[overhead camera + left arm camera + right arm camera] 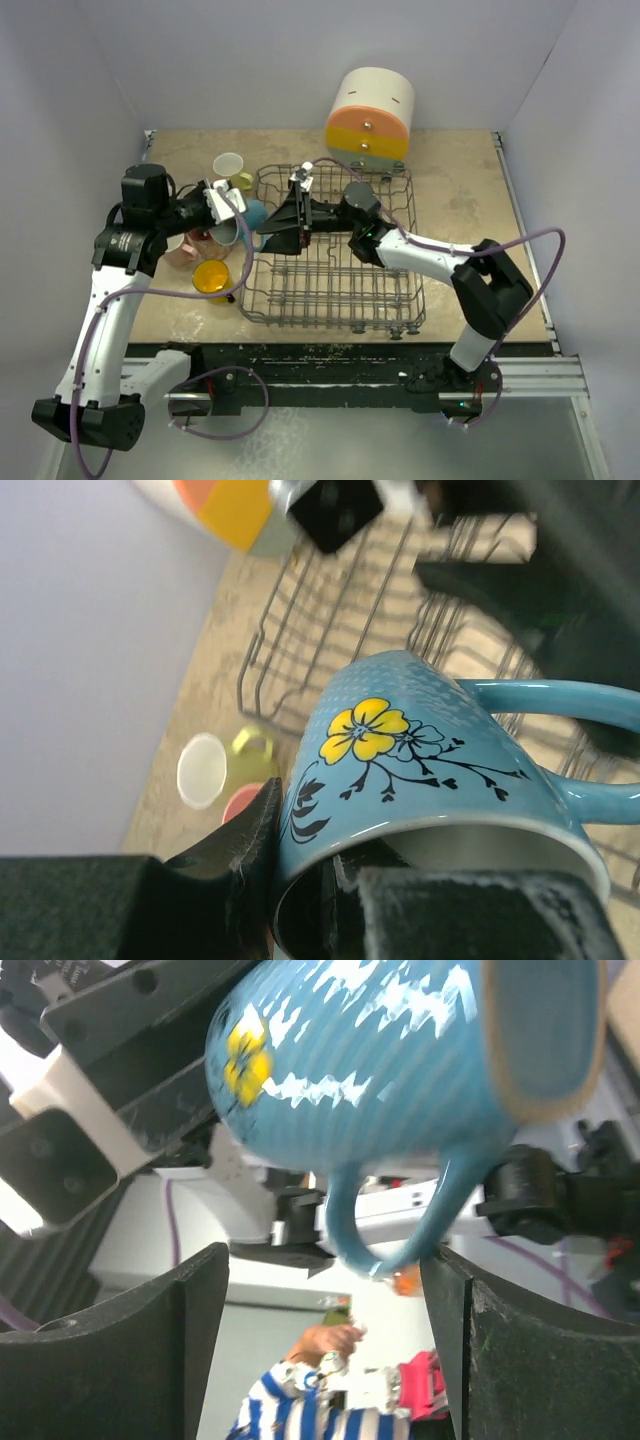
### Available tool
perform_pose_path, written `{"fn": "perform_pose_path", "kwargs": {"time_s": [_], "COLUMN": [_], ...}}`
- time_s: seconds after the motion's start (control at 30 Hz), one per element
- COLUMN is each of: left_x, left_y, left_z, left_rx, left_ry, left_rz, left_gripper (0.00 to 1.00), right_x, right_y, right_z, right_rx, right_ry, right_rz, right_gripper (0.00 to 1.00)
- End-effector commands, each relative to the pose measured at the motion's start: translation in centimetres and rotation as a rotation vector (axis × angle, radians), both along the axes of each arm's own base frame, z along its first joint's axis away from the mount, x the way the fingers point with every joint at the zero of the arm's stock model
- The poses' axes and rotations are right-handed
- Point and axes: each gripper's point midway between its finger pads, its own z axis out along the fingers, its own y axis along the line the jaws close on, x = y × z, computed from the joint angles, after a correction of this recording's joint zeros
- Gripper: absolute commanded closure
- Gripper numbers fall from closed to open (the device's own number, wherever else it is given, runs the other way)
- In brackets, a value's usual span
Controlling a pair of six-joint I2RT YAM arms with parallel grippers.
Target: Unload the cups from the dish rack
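I should move my left gripper away from the rack (330, 322), to the left in the top view. Then I should bring it back and down next to the yellow cup, where the table is bare.
My left gripper (230, 208) is shut on the rim of a blue mug with a yellow flower (256, 214), one finger outside and one inside, holding it over the dish rack's left edge. In the left wrist view the mug (420, 740) fills the frame above my gripper (290, 855). My right gripper (280, 228) is open just right of the mug, over the grey wire dish rack (330, 322). In the right wrist view the mug's (370, 1070) handle hangs between the spread fingers of my right gripper (328, 1300). No other cup shows inside the rack.
Several cups stand on the table left of the rack: a white-inside cup (228, 165), a lime one (242, 181), a pink one (183, 248), a yellow one (211, 277). A big cream-orange-green cylinder (370, 118) stands behind the rack.
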Motion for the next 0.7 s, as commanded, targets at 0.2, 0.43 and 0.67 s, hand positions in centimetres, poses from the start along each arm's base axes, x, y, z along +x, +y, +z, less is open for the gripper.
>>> {"fn": "perform_pose_path", "kwargs": {"time_s": [0.2, 0.43, 0.67], "left_x": [3.7, 1.1, -1.7], "left_y": [12.3, 19.4, 25.3], "left_z": [-1.8, -4.6, -7.4], "left_rx": [0.244, 0.402, 0.487], "left_ry": [0.14, 0.288, 0.385], "left_rz": [0.396, 0.483, 0.568], "left_gripper": [1.0, 1.0, 1.0], "right_x": [7.3, 9.1, 9.9], "right_y": [-9.4, -14.7, -18.4], "right_z": [-3.7, -5.2, -5.7], "right_rx": [-0.481, -0.645, -0.764], "right_ry": [-0.28, -0.338, -0.361], "right_rz": [-0.36, -0.456, -0.53], "right_gripper": [0.11, 0.07, 0.0]}}
